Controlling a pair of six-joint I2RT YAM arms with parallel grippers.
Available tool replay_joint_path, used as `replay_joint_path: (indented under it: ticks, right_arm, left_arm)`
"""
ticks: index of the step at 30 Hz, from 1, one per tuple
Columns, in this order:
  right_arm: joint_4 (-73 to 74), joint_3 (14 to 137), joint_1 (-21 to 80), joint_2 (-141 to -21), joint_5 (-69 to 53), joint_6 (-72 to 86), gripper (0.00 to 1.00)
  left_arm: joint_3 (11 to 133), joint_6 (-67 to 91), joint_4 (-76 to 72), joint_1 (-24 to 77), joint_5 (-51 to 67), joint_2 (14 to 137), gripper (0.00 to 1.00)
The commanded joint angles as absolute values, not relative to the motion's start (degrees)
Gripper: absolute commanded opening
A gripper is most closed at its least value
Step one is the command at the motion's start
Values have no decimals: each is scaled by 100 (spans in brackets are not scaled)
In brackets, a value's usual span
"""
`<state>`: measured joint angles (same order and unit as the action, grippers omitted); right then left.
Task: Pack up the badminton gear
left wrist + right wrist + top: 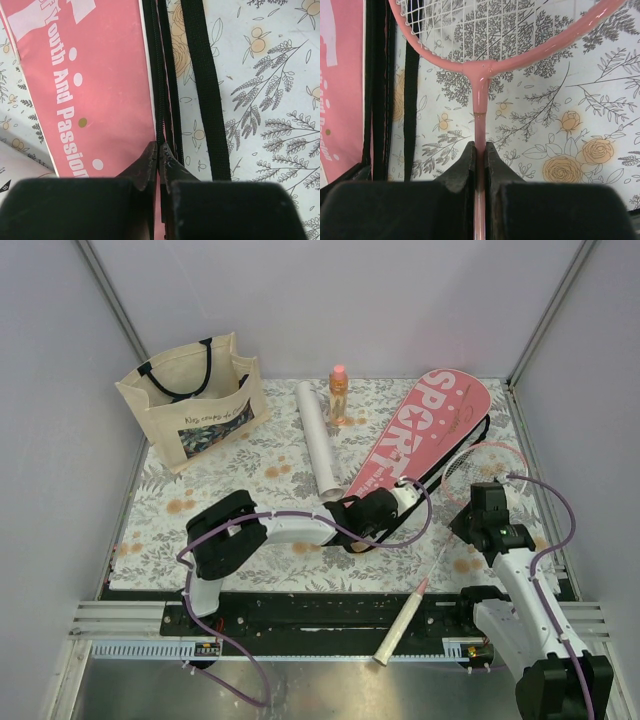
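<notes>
My right gripper holds the racket and should next move outward and let go of it inside the cover's black zipper edge (455,459) (378,65), which is outward and to the left in the top view.
The pink cover (430,430) lettered "SPORT" lies slantwise at the back right of the table. My left gripper (403,492) (158,147) is shut on the black zipper edge at the cover's (100,75) lower end. One pink-framed racket (485,472) lies to the right of the cover, its white handle (398,632) reaching over the table's near edge. My right gripper (462,520) (480,147) is shut on the racket's thin pink shaft (480,102), just below the head. The long white tube (320,437) lies left of the cover.
A beige tote bag (190,400) with black straps stands open at the back left. An orange bottle (339,393) with a pink cap stands between the tube and the cover. The cover's black strap (205,85) trails on the flowered tablecloth (230,490). Walls close in three sides.
</notes>
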<state>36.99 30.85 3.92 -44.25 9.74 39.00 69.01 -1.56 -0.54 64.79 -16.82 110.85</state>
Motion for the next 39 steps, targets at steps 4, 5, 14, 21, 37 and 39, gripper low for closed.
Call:
replay_joint_path:
  ticks: [4,5,14,21,37,39]
  right_arm:
    - [3270,3015,360,-4430,519,3770,0]
    - [3261,3006,360,-4421,501,3797,0]
    - [2875,2892,360,-4737,212,3911,0]
    - [1803,2672,360,-4930,-483,4192,0]
    - [-815,2795,360,-6643,-1089,3884,0]
    - [-1159,2865,360,-6881,-1116,3937,0]
  left_arm:
    - [6988,517,-316,6320,-1293,10574,0]
    - [6970,588,-316,6285,-1257,10521,0]
    - [6908,800,-299,6205,-1072,10318,0]
    - [6952,896,-299,6205,-1028,10415,0]
    - [6662,1028,-308,6188,-650,10301,0]
    - [6618,1081,-325,6188,-589,10292,0]
